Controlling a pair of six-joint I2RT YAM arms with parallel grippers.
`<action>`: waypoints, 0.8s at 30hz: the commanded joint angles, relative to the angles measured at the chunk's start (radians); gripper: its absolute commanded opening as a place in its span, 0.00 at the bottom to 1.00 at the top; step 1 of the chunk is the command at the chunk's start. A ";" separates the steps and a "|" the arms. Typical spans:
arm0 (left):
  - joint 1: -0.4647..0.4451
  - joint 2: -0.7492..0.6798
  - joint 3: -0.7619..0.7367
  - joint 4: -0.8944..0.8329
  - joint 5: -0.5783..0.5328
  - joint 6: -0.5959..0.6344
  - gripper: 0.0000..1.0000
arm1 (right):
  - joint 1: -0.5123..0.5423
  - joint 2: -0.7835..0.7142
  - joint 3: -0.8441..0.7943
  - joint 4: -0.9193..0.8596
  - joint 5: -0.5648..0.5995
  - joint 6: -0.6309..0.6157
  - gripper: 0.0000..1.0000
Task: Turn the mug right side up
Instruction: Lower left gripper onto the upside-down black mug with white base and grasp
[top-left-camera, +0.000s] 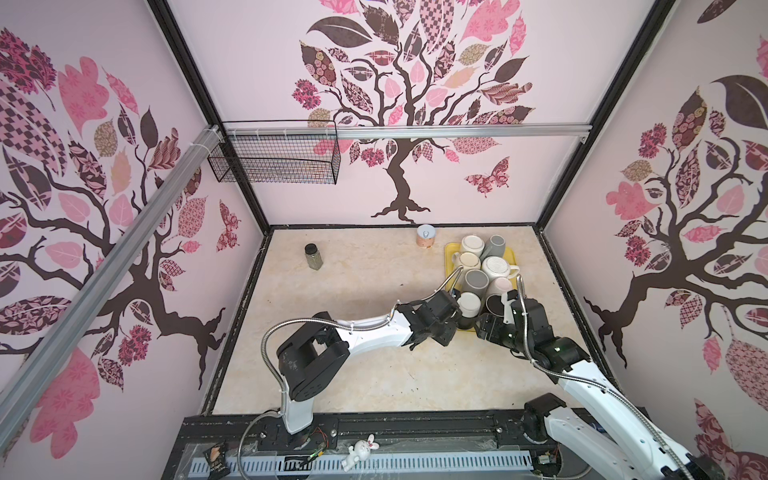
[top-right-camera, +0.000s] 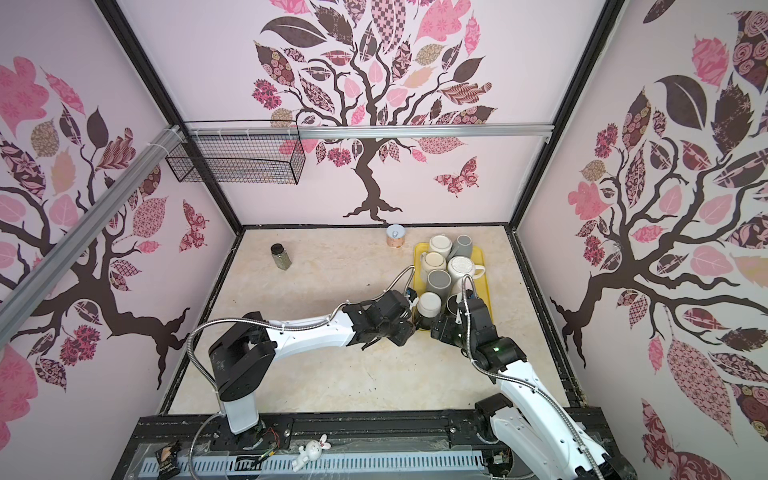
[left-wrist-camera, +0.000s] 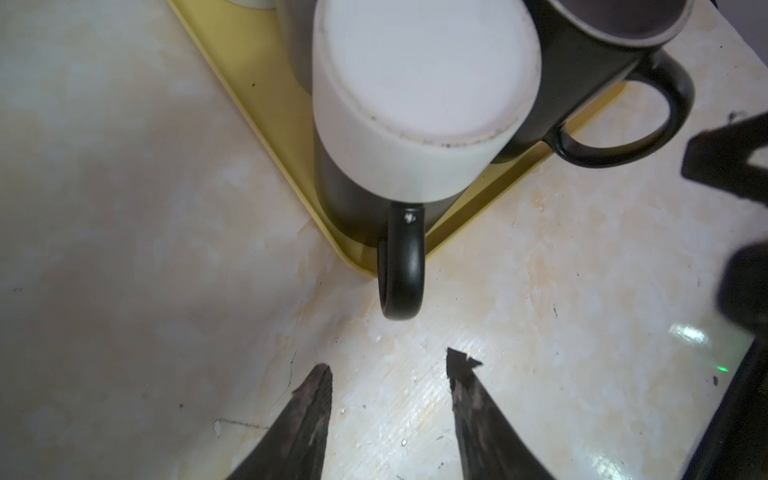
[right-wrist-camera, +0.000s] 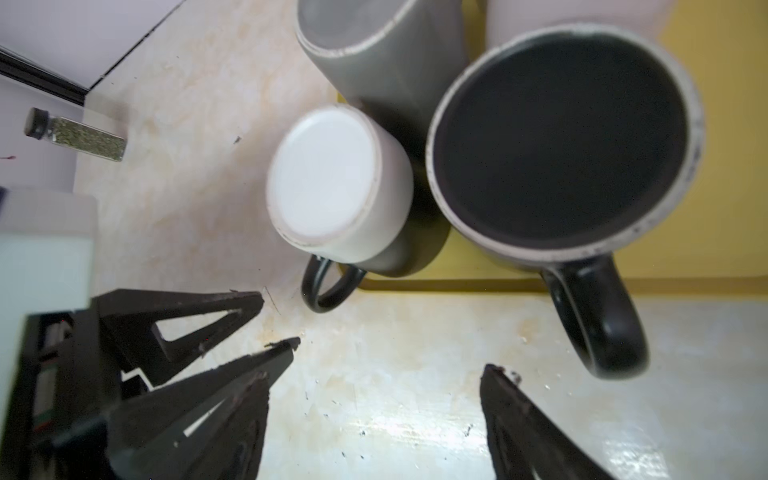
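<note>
The left gripper lowers its open fingers forward around the mug's black handle (left-wrist-camera: 405, 268) next. The handle juts over the tray's rim, ahead of and below the gripper.
The upside-down mug (top-left-camera: 468, 304) (top-right-camera: 429, 304) has a white base up, a black lower body and a black handle. It stands at the near left corner of the yellow tray (top-left-camera: 449, 253). In the left wrist view the mug (left-wrist-camera: 415, 104) has its handle (left-wrist-camera: 402, 270) sticking out over the tray rim towards my left gripper (left-wrist-camera: 390, 361), which is open and empty a short way off. My right gripper (right-wrist-camera: 376, 370) is open too, over bare table in front of the tray. The mug (right-wrist-camera: 332, 178) lies ahead of the right gripper, beside an upright black mug (right-wrist-camera: 557, 141).
Several more mugs crowd the tray, grey, cream and white, with a grey one (top-left-camera: 476, 280) right behind the upside-down mug. A spice jar (top-left-camera: 312, 256) and a small can (top-left-camera: 424, 236) stand at the back of the table. A wire basket (top-left-camera: 274, 153) hangs on the back wall.
</note>
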 joint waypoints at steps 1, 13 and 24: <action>-0.001 0.052 0.095 -0.028 0.016 0.053 0.49 | 0.001 -0.034 -0.012 -0.027 0.021 0.021 0.81; -0.001 0.178 0.266 -0.106 -0.097 0.030 0.35 | 0.001 -0.026 -0.024 -0.019 0.009 0.004 0.81; -0.001 0.147 0.279 -0.132 -0.141 0.061 0.00 | 0.001 -0.065 -0.028 -0.016 0.004 0.000 0.82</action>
